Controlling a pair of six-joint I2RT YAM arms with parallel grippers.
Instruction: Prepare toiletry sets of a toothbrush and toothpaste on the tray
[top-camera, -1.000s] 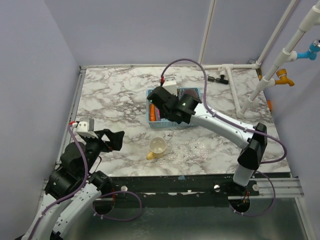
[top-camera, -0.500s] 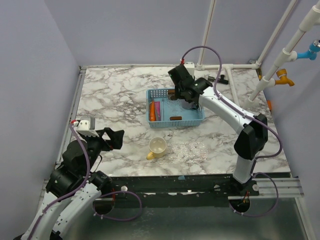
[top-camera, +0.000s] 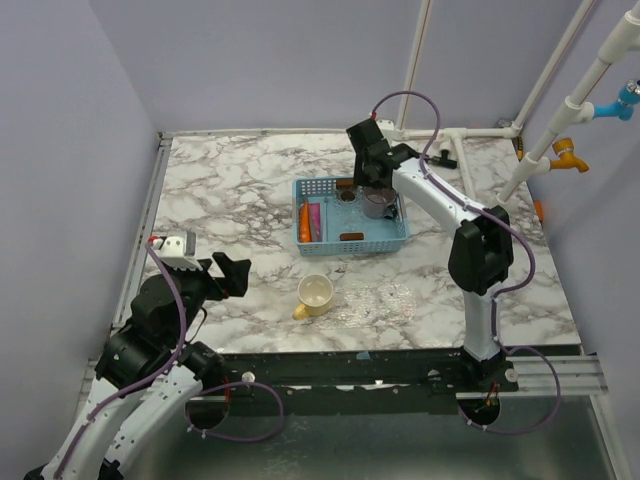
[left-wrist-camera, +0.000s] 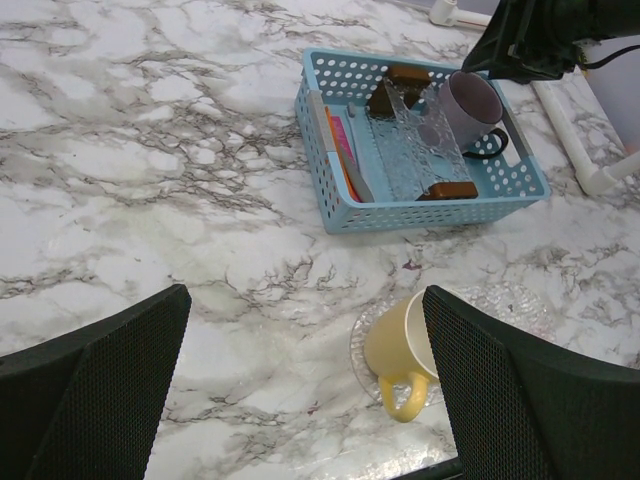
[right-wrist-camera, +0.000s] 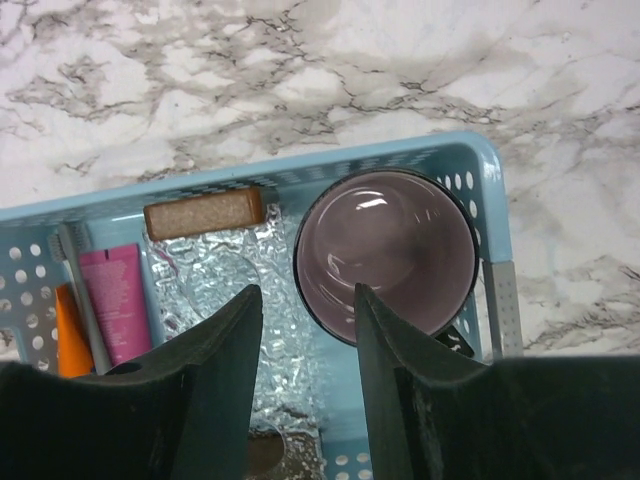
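Next, my right gripper lowers onto the purple mug's rim (top-camera: 364, 194) (right-wrist-camera: 299, 282) beside the clear wrap and closes, since that rim lies below it, between its open fingers.
A blue basket (top-camera: 392, 238) holds a pink toothpaste tube (right-wrist-camera: 118, 300), an orange tube (right-wrist-camera: 70, 345), a grey toothbrush (right-wrist-camera: 82, 295), a purple mug (right-wrist-camera: 390, 255) and crinkled clear wrap. My right gripper (right-wrist-camera: 305, 335) is open and empty, hovering over the mug's left rim at the basket's back (top-camera: 366, 182). My left gripper (left-wrist-camera: 310, 400) is open and empty, high over the marble near the front left (top-camera: 232, 275). A yellow mug (top-camera: 315, 293) lies on a clear glass tray (top-camera: 390, 297) in front of the basket. The basket (left-wrist-camera: 330, 205), tubes (left-wrist-camera: 345, 150) and yellow mug (left-wrist-camera: 400, 345) also show in the left wrist view.
A brown block (right-wrist-camera: 203, 213) lies in the basket's back, another (left-wrist-camera: 445, 190) at its front. A grey strip (right-wrist-camera: 502, 305) lies along the basket's right rim. White pipes (top-camera: 470, 170) run along the back right of the marble table.
My right arm swung from over the basket's left front to its back edge, and now hovers above the purple mug. My left arm shifted only slightly.
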